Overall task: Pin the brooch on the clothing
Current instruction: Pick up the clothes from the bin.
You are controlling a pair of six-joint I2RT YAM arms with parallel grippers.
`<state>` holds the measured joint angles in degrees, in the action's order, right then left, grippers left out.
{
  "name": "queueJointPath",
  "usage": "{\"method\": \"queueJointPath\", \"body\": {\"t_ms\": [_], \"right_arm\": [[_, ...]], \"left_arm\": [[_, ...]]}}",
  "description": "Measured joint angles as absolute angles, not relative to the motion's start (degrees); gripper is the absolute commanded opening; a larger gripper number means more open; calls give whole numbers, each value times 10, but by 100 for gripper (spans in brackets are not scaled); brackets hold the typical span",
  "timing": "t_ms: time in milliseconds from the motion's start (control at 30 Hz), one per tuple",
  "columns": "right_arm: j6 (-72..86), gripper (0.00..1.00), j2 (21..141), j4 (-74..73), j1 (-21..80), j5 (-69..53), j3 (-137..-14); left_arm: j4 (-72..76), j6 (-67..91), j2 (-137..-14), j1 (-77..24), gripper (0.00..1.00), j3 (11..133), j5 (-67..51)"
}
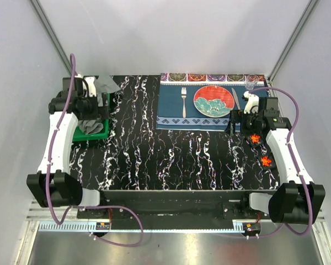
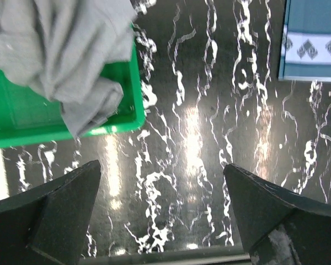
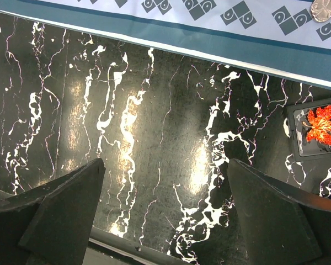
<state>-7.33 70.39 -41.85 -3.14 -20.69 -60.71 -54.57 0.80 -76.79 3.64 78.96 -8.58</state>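
Observation:
Next, my left gripper goes outward and left in the top view, then down onto the clothing's fold [image 1: 90,125] [image 2: 69,58], since its open fingers hover beside the bin.
The clothing, a crumpled grey shirt [image 2: 71,49], lies in a green bin [image 2: 22,118] and hangs over its right wall; the top view has the clothing [image 1: 90,126] at the table's left edge. My left gripper [image 2: 161,165] hovers open over bare table just right of the bin, holding nothing. An orange-red leaf brooch [image 3: 321,124] rests on a small dark card at the right. From above, that brooch [image 1: 255,138] is close to my right gripper [image 1: 233,122], with another brooch [image 1: 266,160] nearer the front. The right gripper [image 3: 165,161] is open and empty.
A blue patterned placemat [image 1: 174,116] lies at the back centre-right with a plate [image 1: 213,101], a fork [image 1: 183,102] and a knife [image 1: 235,99] on it. The black marbled table [image 1: 171,160] spreads between the two arms.

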Motion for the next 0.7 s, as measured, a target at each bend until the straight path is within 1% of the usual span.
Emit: {"method": "queueJointPath", "body": {"t_ms": [133, 300, 433, 533, 700], "right_arm": [[-73, 100, 704, -419, -31, -208, -607], [-73, 100, 706, -419, -31, -208, -607], [-73, 100, 709, -419, -31, -209, -607], [-74, 100, 710, -419, -31, -209, -607], [-76, 100, 715, -419, -31, -209, -607]], "left_arm": [[-569, 1, -829, 60, 99, 888, -88], [-586, -9, -951, 115, 99, 1054, -79], [-591, -10, -1042, 144, 99, 1153, -79], [-588, -10, -1103, 156, 99, 1207, -79], [-575, -10, -1172, 170, 99, 1215, -80]]}}
